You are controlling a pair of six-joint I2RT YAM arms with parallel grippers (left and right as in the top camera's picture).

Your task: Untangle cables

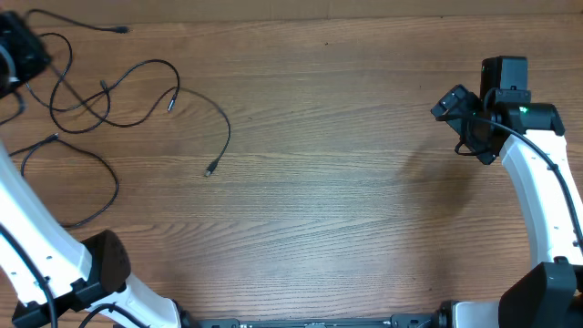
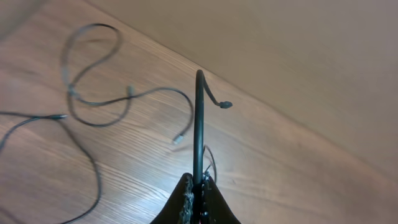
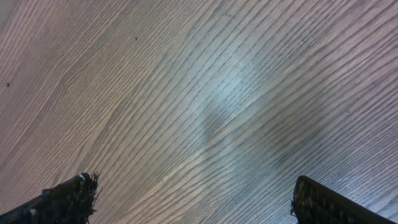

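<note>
I will next move my left gripper to the right in the overhead view and down beside the middlemost plug end (image 1: 211, 170), to let go of the cable away from the crossed pieces of cable.
Several thin black cables (image 1: 150, 63) lie loosely spread on the wooden table at the far left, one with a plug end (image 1: 209, 170) towards the middle. My left gripper (image 1: 25, 53) is at the table's top left corner over them. In the left wrist view it (image 2: 199, 185) is shut on one cable (image 2: 199, 124), which runs straight out from the jaws and bends to a small plug (image 2: 225, 104). Other strands (image 2: 93, 102) lie on the table beyond. My right gripper (image 1: 465, 128) is open and empty at the right side, far from the cables; its fingers (image 3: 193, 193) frame bare wood.
The wooden table (image 1: 346, 210) carries nothing else in view. Its far edge (image 2: 261, 106) runs close behind the held cable. The arm bases stand at the front left and front right corners.
</note>
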